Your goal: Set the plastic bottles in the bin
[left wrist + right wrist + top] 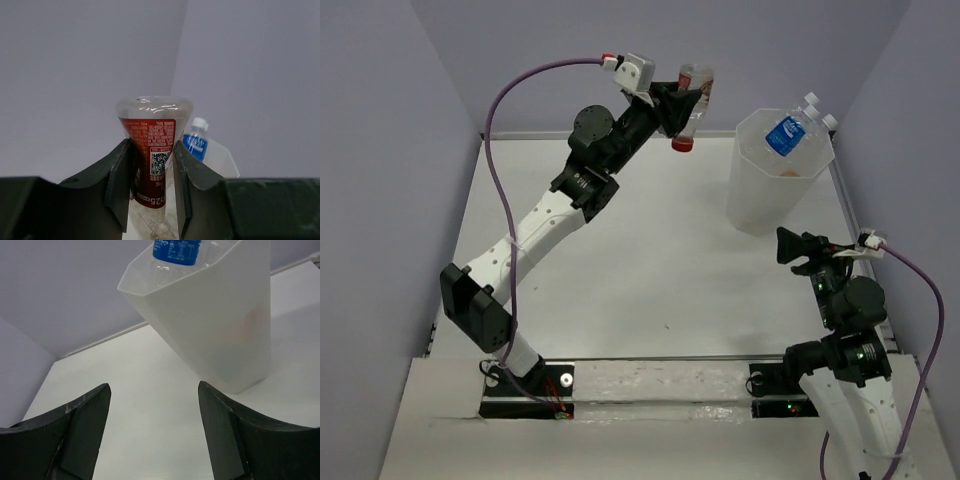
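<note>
The bin has room beside its blue-labelled bottle, so next I will move my left gripper to the right in the top view over the gap, lower it and let go.
My left gripper (686,100) is raised at the far middle of the table and is shut on a clear plastic bottle with a red label (691,108), its red cap pointing down. In the left wrist view the bottle (152,150) is squeezed between my fingers (120,175). The translucent white bin (775,175) stands at the far right, to the right of that gripper, with blue-labelled, white-capped bottles (788,132) sticking out of its top. My right gripper (798,252) is open and empty, near the bin's base (225,335). A blue-labelled bottle (176,251) shows above the rim.
Grey walls close in the white table (650,260) on the left, back and right. The bin and a blue-labelled bottle (196,142) show behind the held bottle in the left wrist view. Purple cables (505,110) loop off both arms.
</note>
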### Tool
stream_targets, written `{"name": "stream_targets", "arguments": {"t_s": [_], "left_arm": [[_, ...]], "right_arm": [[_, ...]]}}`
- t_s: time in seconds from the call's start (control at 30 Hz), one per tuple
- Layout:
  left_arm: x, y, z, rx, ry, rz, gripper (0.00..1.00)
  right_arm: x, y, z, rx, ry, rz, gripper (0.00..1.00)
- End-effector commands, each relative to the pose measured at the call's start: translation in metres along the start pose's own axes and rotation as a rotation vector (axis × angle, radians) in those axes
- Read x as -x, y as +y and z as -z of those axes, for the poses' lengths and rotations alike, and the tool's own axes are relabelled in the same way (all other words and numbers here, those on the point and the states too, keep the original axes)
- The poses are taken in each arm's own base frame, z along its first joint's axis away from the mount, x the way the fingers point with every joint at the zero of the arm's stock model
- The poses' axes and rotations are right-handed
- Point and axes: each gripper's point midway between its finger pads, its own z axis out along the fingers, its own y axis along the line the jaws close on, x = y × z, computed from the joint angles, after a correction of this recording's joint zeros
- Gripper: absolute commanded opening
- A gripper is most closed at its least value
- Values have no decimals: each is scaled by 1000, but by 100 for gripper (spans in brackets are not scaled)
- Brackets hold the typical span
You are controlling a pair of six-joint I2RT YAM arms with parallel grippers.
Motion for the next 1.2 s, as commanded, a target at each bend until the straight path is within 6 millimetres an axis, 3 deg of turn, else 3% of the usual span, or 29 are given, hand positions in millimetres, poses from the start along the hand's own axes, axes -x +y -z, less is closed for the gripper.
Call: {"name": "stream_targets", "arguments": {"t_s": [0.0,0.03,0.07,0.1,0.3,0.5,0.67,0.97,1.17], "left_arm": [[19,-18,-36,-73,-161,141,0],[19,-18,-42,-72,-172,149,0],[36,-22,-47,-83,-227,160,0],[22,-20,-58,-77,-223,192,0],[19,-25,-102,-78,-334,273,0],[19,-46,-136,-78,-461,324,0],[-4,-56,-150,-7,-474,227,0],[-65,-22,-157,184,-384,68,1],[-108,-15,-155,243,-289,-69,10]], "right_arm": [[-9,0,-1,12,21,-15,75],[-10,1,-1,18,26,-15,75],[-12,3,-1,29,34,-15,75],[-15,3,-1,36,45,-13,75],[-31,11,3,97,105,-17,73],[-46,14,7,135,159,-22,73],[-44,19,11,162,149,-25,73],[-45,23,13,193,146,-32,72],[-41,24,17,201,126,-36,72]]}}
